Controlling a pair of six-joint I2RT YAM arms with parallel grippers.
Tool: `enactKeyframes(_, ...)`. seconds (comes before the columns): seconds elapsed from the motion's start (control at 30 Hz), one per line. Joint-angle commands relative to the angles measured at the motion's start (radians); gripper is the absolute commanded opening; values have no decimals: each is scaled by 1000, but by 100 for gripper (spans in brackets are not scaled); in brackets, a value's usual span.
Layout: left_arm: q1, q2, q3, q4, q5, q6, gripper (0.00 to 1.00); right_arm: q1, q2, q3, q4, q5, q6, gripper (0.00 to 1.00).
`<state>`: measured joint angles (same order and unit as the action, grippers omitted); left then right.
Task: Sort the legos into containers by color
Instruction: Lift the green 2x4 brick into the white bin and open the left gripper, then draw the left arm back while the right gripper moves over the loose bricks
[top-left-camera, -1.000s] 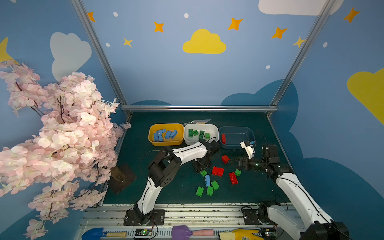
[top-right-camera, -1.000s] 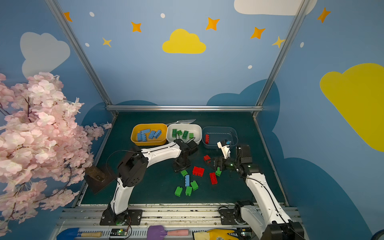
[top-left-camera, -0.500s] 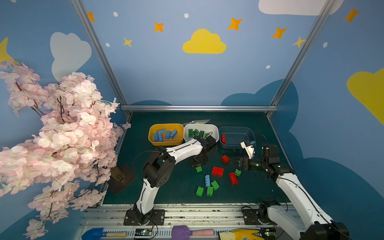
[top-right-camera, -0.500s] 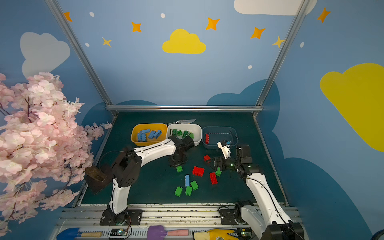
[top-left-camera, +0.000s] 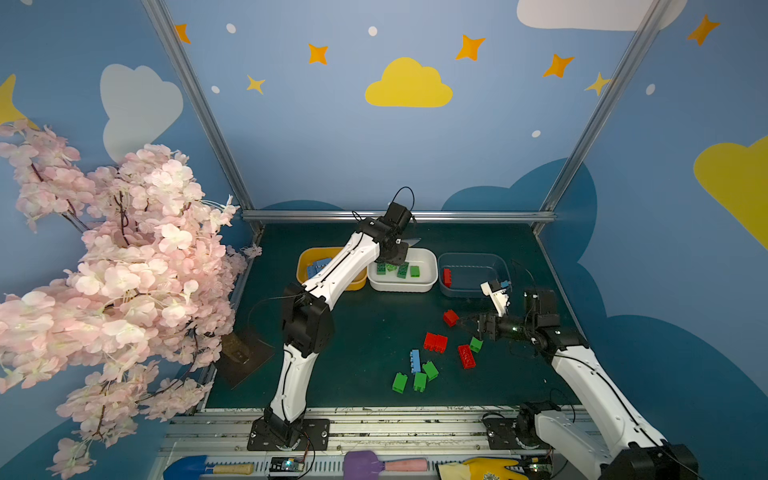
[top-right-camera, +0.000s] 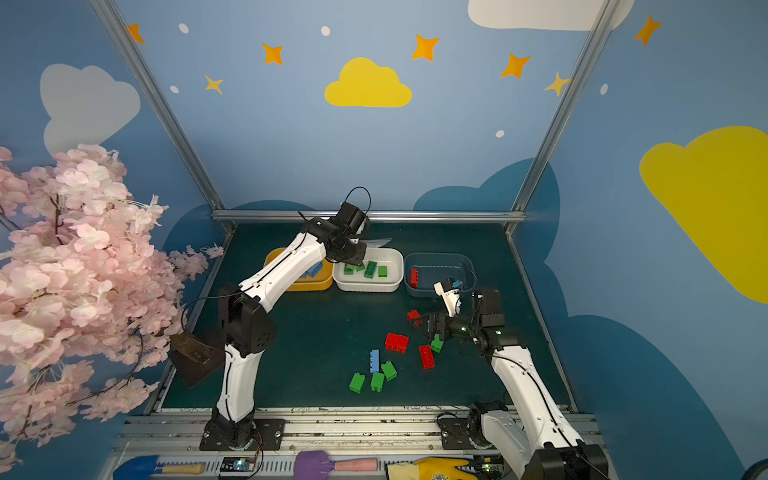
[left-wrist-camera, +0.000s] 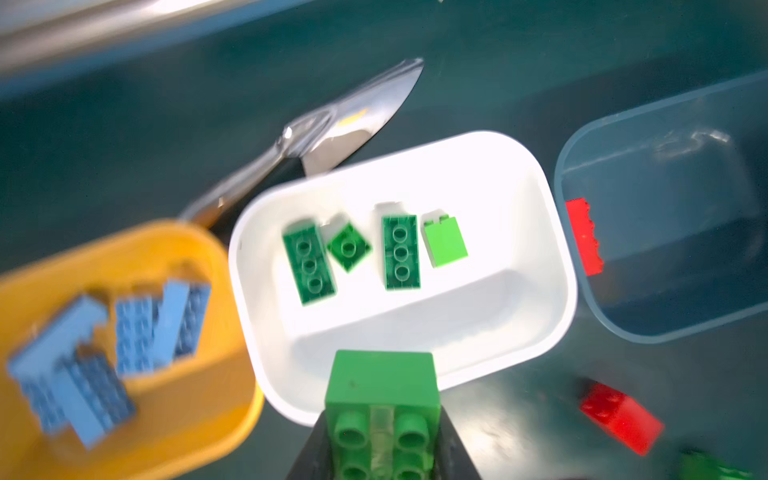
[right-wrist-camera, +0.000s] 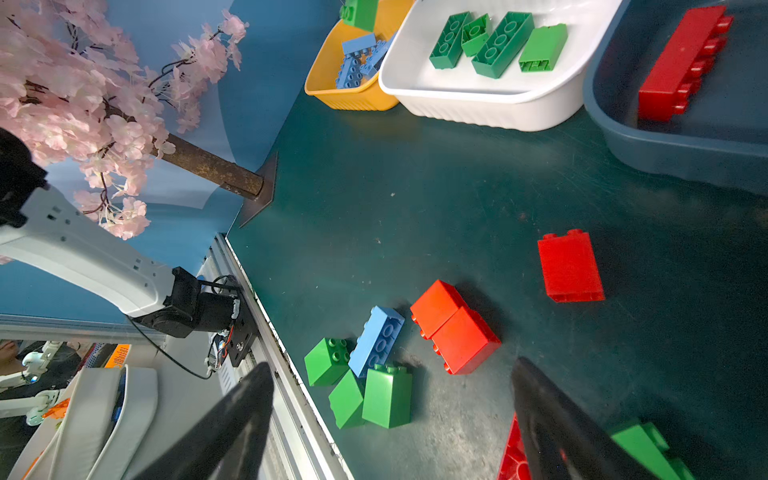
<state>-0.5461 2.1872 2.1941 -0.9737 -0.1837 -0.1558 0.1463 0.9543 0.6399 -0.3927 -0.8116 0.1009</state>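
The small green lego matches the color of the white container's green legos, so next my left gripper will turn and lower toward the container's bare bottom by those legos to release it.
My left gripper (top-left-camera: 392, 262) is shut on a small green lego (left-wrist-camera: 382, 399) and hangs over the near rim of the white container (left-wrist-camera: 557, 232), which holds several green legos (left-wrist-camera: 400, 251). Left of it, the yellow container (top-left-camera: 305, 272) holds light blue legos (left-wrist-camera: 162, 324). Right of it, the blue-grey container (top-left-camera: 473, 282) holds one long red lego (right-wrist-camera: 681, 62). My right gripper (top-left-camera: 463, 323) is open and empty, low over the mat beside a red lego (top-left-camera: 450, 318). Loose red (top-left-camera: 435, 343), green (top-left-camera: 419, 380) and blue (top-left-camera: 414, 360) legos lie on the mat.
A metal scoop (left-wrist-camera: 340, 124) lies behind the white container. The pink blossom tree (top-left-camera: 116, 266) and its dark base plate (top-left-camera: 245, 357) stand at the left edge. A rail (top-left-camera: 395, 216) closes the back and blue walls the sides.
The left arm rose from the mat and swung back toward the white container, its gripper shut on the green lego. The right arm has stayed still.
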Motion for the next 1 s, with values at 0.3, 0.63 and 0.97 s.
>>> enactKeyframes(0.3,58,131,-4,55,248,723,22,7,28,78,-67,-13,-41,88)
enactKeyframes(0.63,84,179,-22,58,250,814,25,10,47,105,-96,-10,-40,88)
enactKeyframes(0.97,92,135,11,-22,296,758,61,52,91,133,-94,-29,-54,88)
